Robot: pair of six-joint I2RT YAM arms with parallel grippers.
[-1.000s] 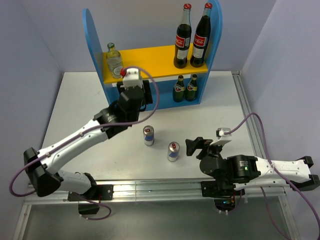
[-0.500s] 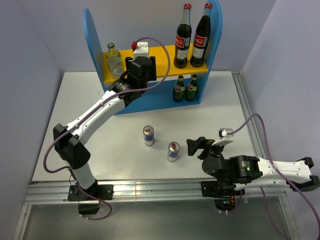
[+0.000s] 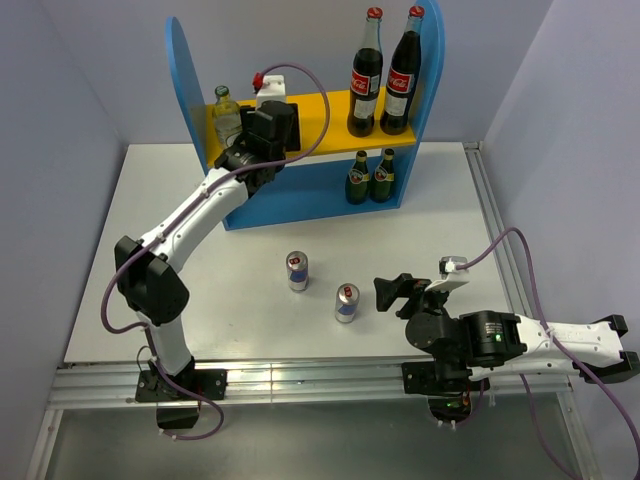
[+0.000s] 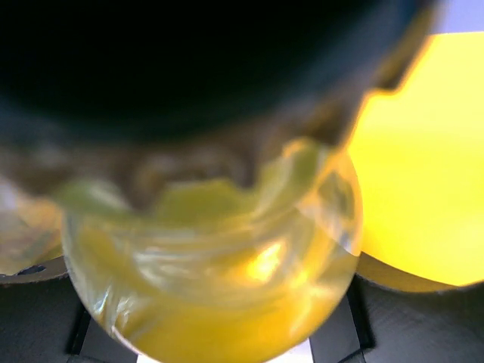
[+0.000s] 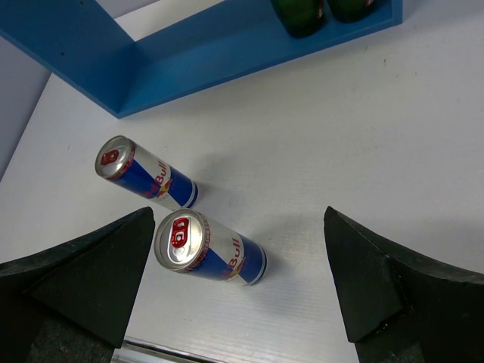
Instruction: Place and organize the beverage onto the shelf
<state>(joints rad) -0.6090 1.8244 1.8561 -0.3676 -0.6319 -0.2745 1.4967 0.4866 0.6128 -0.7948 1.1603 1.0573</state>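
Observation:
I should next move my left gripper outward and toward the small clear bottle [image 3: 227, 118] [image 4: 27, 236], which is to its left in the top view, and release, pairing like bottles.
The blue shelf [image 3: 186, 70] stands at the table's back. Two cola bottles [image 3: 366, 75] stand at the right end of its yellow board [image 3: 320, 112], and a small clear bottle [image 3: 228, 112] at the left end. Two dark green bottles [image 3: 370, 177] stand on the lower level. My left gripper [image 3: 256, 124] hovers over the board beside the clear bottle, shut on a second clear bottle [image 4: 219, 287] that fills the left wrist view. Two blue-silver cans [image 3: 297, 270] [image 3: 346, 302] stand upright on the table. My right gripper [image 5: 239, 219] is open just right of the nearer can [image 5: 208, 248].
The far can [image 5: 144, 172] stands close to the left of the near one. The left arm stretches diagonally from its base [image 3: 165, 385] to the shelf. A metal rail [image 3: 300, 378] runs along the table's near edge.
My left arm moved back from in front of the shelf to over the yellow board. The right arm has hardly moved.

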